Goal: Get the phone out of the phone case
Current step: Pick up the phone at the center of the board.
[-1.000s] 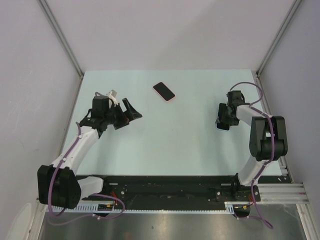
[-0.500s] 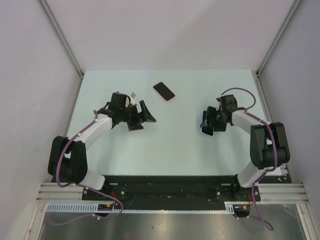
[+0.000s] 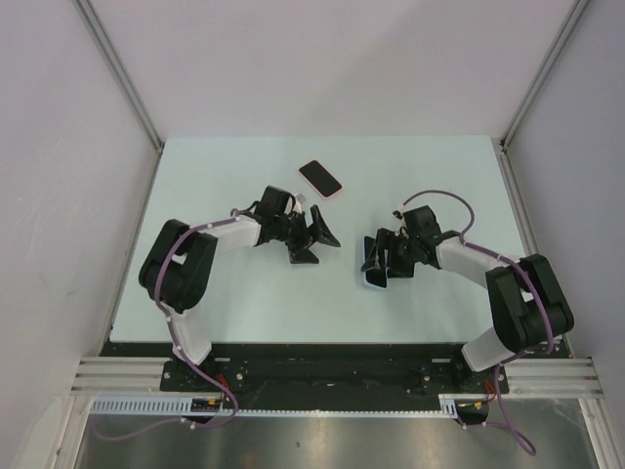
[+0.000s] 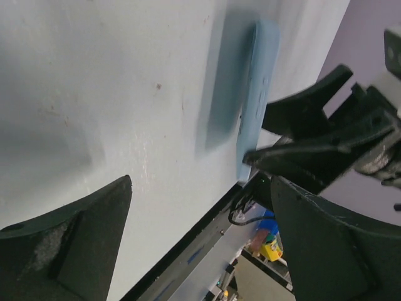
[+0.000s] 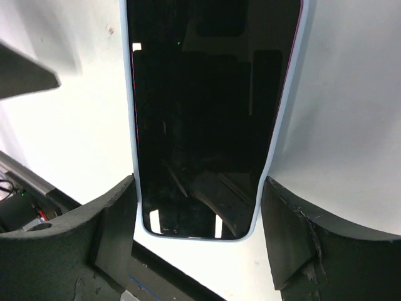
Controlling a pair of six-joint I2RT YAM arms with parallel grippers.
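The left gripper will next slide to the right in the top view, with its open fingers on both sides of the case's long edge (image 3: 364, 258) (image 4: 257, 94), since that edge of the case faces the gripper and is mostly bare there.
A phone with a black screen (image 5: 207, 106) sits in a light blue case (image 5: 130, 125). My right gripper (image 5: 197, 183) is shut on the case's two long sides near its lower end. In the top view the cased phone (image 3: 371, 266) is held near the table's middle by the right gripper (image 3: 384, 256). My left gripper (image 3: 314, 237) is open and empty, a short way left of the phone. In the left wrist view the case (image 4: 258, 81) shows edge-on above its shadow, beyond my open left gripper (image 4: 200, 188).
A second phone in a pink case (image 3: 320, 179) lies flat at the back middle of the pale table (image 3: 244, 293), just behind the left gripper. A black rail (image 3: 322, 363) runs along the table's near edge.
Both arms have swung in toward the table's middle. The right gripper carried the cased phone to the left. The left gripper moved right, closer to it, still open.
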